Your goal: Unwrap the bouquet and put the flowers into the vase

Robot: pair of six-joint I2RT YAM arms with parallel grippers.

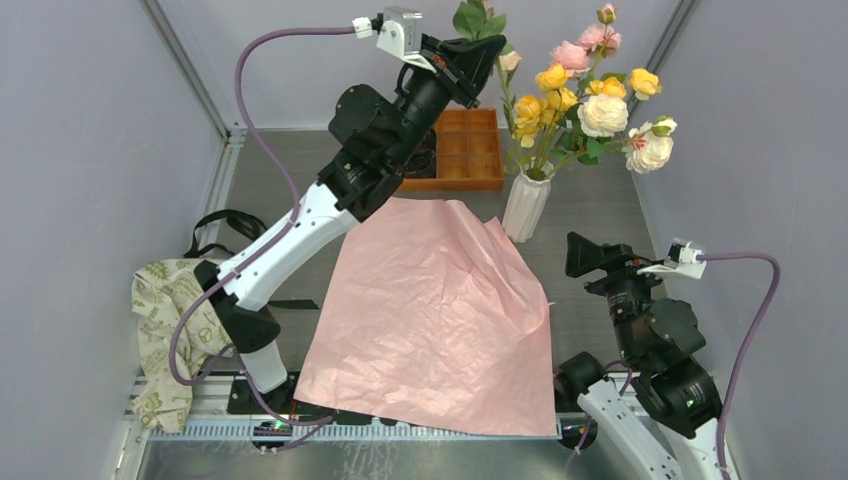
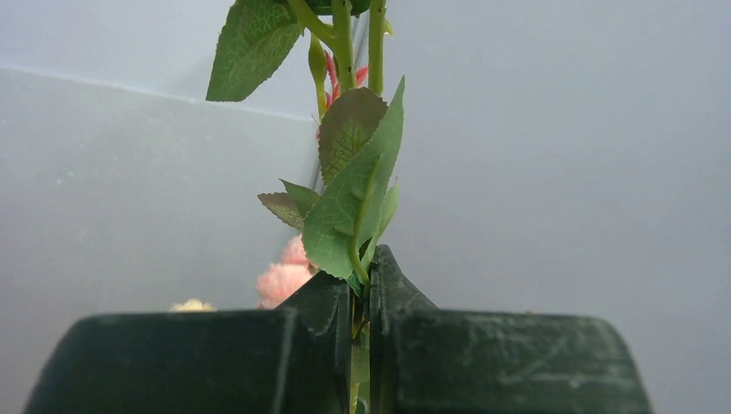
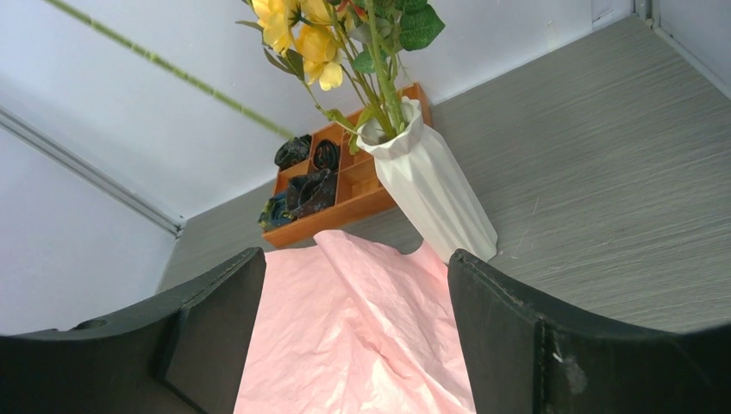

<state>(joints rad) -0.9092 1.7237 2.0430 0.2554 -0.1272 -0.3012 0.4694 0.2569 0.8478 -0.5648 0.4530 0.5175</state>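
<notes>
My left gripper moves down and rightward in the top view to the vase's opening next and releases the flower's stem there, since other flowers already stand inside.
The white ribbed vase stands right of centre at the back, and several flowers with yellow, pink and white blooms rise from it. High above and left of the vase, my left gripper is shut on one flower's leafy green stem. That stem's bloom is out of frame. My right gripper hovers open and holds nothing, low at the right, facing the vase. No wrapped bouquet is in view. A pink paper sheet lies spread but wrinkled, with a raised fold near the vase.
An orange compartment tray with dark rosettes sits behind the pink sheet, left of the vase. Crumpled beige patterned cloth and black straps lie at the left edge. Grey walls close in the table on three sides.
</notes>
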